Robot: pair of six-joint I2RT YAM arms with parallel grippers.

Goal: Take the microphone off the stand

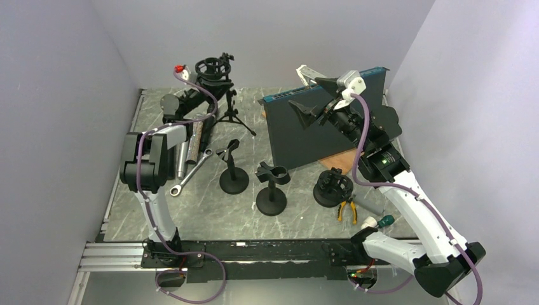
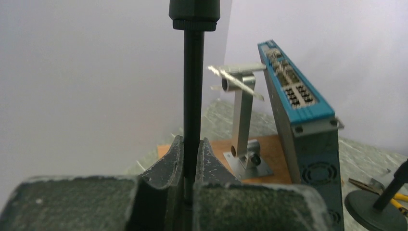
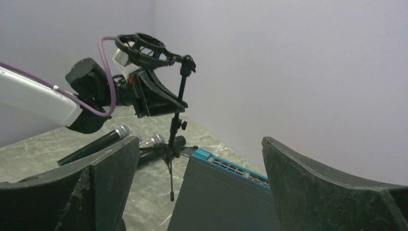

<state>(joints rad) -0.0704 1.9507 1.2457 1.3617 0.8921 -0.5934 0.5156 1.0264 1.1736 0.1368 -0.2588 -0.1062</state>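
Observation:
The left gripper moves down toward the box (image 1: 318, 130) next and releases the stand's pole. It does so because the bare tabletop lies below the gripper and to its right in the top view.
A black tripod stand (image 1: 227, 105) with a ring shock mount (image 1: 213, 66) stands at the back left. My left gripper (image 1: 219, 88) is shut on its thin black pole (image 2: 193, 96), below the mount. In the right wrist view the ring (image 3: 144, 44) looks empty and my left gripper's fingers (image 3: 156, 94) close on the pole (image 3: 179, 103). Microphones (image 3: 96, 144) lie on the table behind the tripod; they also show in the top view (image 1: 189, 146). My right gripper (image 1: 316, 96) is open and empty, raised above the blue-fronted box (image 1: 318, 130), well right of the stand.
Three small round-base stands (image 1: 234, 181) (image 1: 272, 198) (image 1: 332, 190) stand mid-table. A wrench (image 1: 191, 173) lies left; pliers (image 1: 346, 210) and a screwdriver (image 1: 380, 221) lie front right. A metal bracket (image 2: 243, 120) on a wooden board stands behind the box.

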